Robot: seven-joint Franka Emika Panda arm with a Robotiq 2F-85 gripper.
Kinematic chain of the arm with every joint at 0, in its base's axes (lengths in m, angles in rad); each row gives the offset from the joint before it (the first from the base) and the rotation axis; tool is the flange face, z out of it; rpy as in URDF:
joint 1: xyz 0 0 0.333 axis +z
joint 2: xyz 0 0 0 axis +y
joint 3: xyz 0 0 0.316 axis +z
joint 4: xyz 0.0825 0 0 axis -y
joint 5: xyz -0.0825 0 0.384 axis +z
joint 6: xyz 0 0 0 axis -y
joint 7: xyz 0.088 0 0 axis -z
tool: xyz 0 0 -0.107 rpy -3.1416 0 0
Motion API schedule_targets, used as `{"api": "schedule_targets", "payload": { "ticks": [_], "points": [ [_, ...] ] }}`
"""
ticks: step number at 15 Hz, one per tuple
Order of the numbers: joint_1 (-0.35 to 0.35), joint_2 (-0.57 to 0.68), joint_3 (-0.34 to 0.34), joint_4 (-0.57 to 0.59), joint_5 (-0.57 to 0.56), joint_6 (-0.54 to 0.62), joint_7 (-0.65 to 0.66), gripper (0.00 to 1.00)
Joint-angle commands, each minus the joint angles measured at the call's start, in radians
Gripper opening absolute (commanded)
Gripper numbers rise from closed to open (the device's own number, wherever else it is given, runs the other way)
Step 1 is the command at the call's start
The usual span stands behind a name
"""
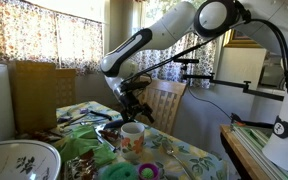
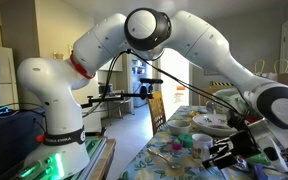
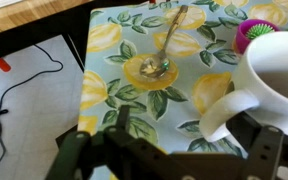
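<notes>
The mug's handle (image 2: 207, 154) (image 3: 223, 115) sticks out between my open fingers. My gripper should next tilt flatter, with its wrist going down, and move toward the mug to close around the handle.
A white mug (image 3: 276, 72) stands on a table covered by a lemon-print cloth (image 3: 134, 100); its handle (image 3: 227, 112) points toward the camera. My gripper (image 3: 169, 150) is open just above the cloth. Its right finger is beside the handle and its left finger is well apart over the cloth. A metal spoon (image 3: 164, 52) lies on the cloth beyond the gripper. In an exterior view the gripper (image 1: 134, 106) hangs just beside the mug (image 1: 132, 134). It also shows low over the table in an exterior view (image 2: 230, 152).
A pink bowl with something green in it (image 3: 266, 24) sits behind the mug. A large white patterned bowl (image 1: 19, 160) and small coloured cups (image 1: 153, 167) stand at the table's front. A wooden chair (image 1: 165, 100) is behind the table. The table edge drops to a floor with a cable (image 3: 24, 90).
</notes>
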Motion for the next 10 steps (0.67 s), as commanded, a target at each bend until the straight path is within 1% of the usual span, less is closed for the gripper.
{"api": "schedule_targets", "payload": {
  "ticks": [1,2,3,4,5,6,8,9,10],
  "points": [
    [-0.018,0.051,0.009,0.079,0.024,-0.048,0.025,0.8],
    [-0.018,0.059,0.009,0.088,0.024,-0.05,0.027,0.76],
    [-0.019,0.065,0.009,0.095,0.025,-0.053,0.029,0.75],
    [-0.02,0.074,0.009,0.104,0.027,-0.057,0.032,0.68],
    [-0.021,0.081,0.009,0.111,0.028,-0.06,0.035,0.56],
    [-0.023,0.088,0.01,0.12,0.029,-0.067,0.036,0.64],
    [-0.026,0.103,0.01,0.137,0.033,-0.075,0.042,0.73],
    [-0.028,0.111,0.011,0.148,0.035,-0.083,0.045,0.73],
    [-0.029,0.116,0.011,0.154,0.037,-0.086,0.047,0.76]
  ]
}}
